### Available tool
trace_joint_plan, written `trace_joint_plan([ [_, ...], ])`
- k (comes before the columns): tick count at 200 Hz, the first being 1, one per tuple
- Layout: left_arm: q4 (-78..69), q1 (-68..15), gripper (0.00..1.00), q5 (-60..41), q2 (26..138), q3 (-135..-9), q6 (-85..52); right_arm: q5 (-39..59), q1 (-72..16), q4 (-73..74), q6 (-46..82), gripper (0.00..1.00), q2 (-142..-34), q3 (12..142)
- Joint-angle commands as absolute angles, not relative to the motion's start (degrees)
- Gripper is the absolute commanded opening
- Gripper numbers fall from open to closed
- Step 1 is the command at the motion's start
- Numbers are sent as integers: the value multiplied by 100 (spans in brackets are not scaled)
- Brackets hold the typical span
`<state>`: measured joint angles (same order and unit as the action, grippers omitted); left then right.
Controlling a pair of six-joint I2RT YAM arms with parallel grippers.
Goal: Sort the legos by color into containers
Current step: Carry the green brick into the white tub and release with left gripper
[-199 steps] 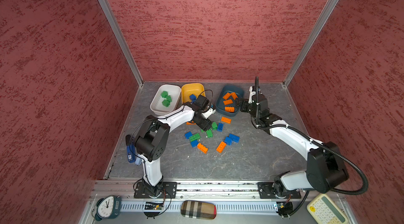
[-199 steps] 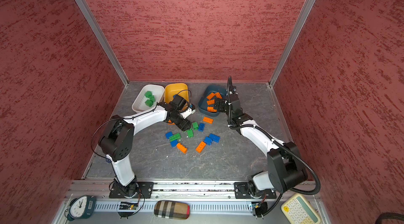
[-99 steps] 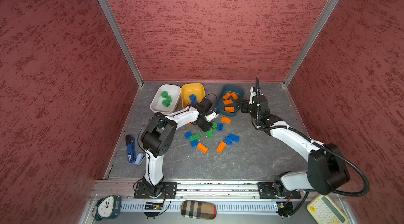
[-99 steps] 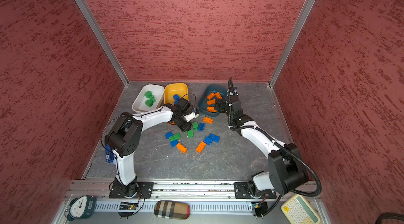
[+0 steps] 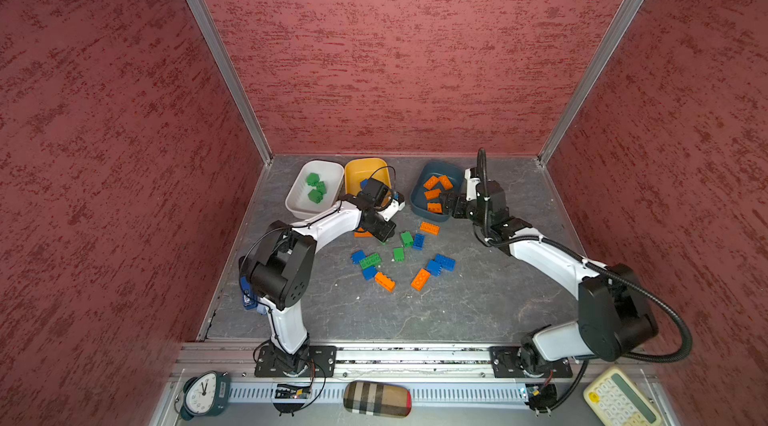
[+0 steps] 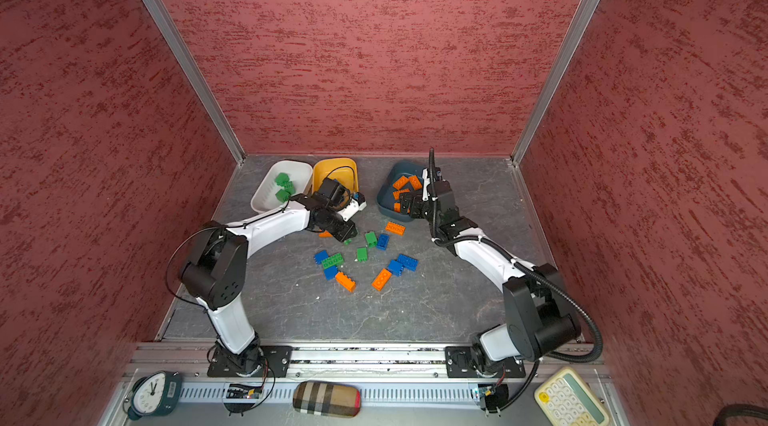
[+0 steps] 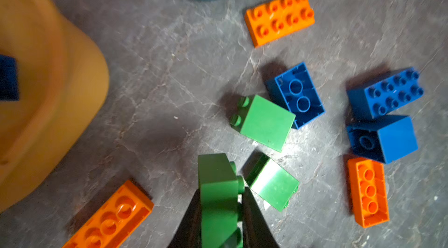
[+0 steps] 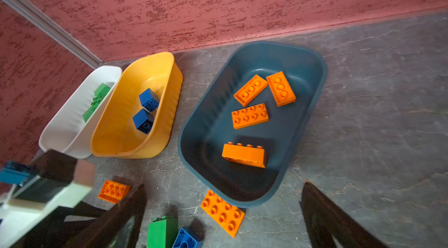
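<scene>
I will raise my left gripper. The white tub of green legos stands past the yellow tub, so I will cross over its bare near end and release mine.
My left gripper is shut on a green lego, just above the floor in front of the yellow tub; in both top views it sits at the heap's far-left edge. Loose legos lie around it: orange, blue, green. The white tub holds green legos, the yellow tub two blue ones, and the teal tub several orange ones. My right gripper stands open and empty over the teal tub's near rim.
Red walls close in the back and both sides. A blue stapler-like object lies half hidden behind the left arm. On the front rail sit a clock, a plaid case and a calculator.
My left gripper has shut on the green lego, and the left arm has barely moved. The right arm has barely moved and stays open.
</scene>
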<state>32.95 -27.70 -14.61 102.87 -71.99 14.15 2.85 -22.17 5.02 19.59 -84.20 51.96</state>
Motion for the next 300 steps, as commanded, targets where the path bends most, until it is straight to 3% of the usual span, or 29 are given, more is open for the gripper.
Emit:
trace_joint_plan([
  [1,2744,-2492,0,-2056,9956,-7022,858,836,-2312,609,1830,99,-8624,5443],
  [60,1300,-1489,0,-2306,8936,-6167,-371,496,-2860,282,1836,99,-9122,5870],
  [97,704,-797,0,-1015,8666,-5930,-1441,7,-3221,-90,1819,99,-9389,6148],
  [122,971,-338,0,-164,8861,-6160,-2022,-455,-3488,-660,1758,99,-9638,6459],
  [144,1112,38,0,-174,9139,-6412,-2301,-845,-3718,-951,1909,98,-9716,6532],
  [194,1703,324,0,174,10062,-7344,-2221,-454,-3867,-1074,2399,97,-9657,6271],
  [225,2076,365,0,599,10420,-7749,-2298,-110,-3867,-1107,2023,97,-9328,5829],
  [258,2153,387,32,808,10395,-7710,-2466,-46,-3868,-1837,1093,97,-9257,5876],
  [286,1933,388,46,649,10098,-7482,-2471,-115,-3871,-2546,64,97,-9374,6126],
  [300,1960,391,57,774,9958,-7424,-2577,-5,-3857,-2720,-391,97,-9435,6233],
])
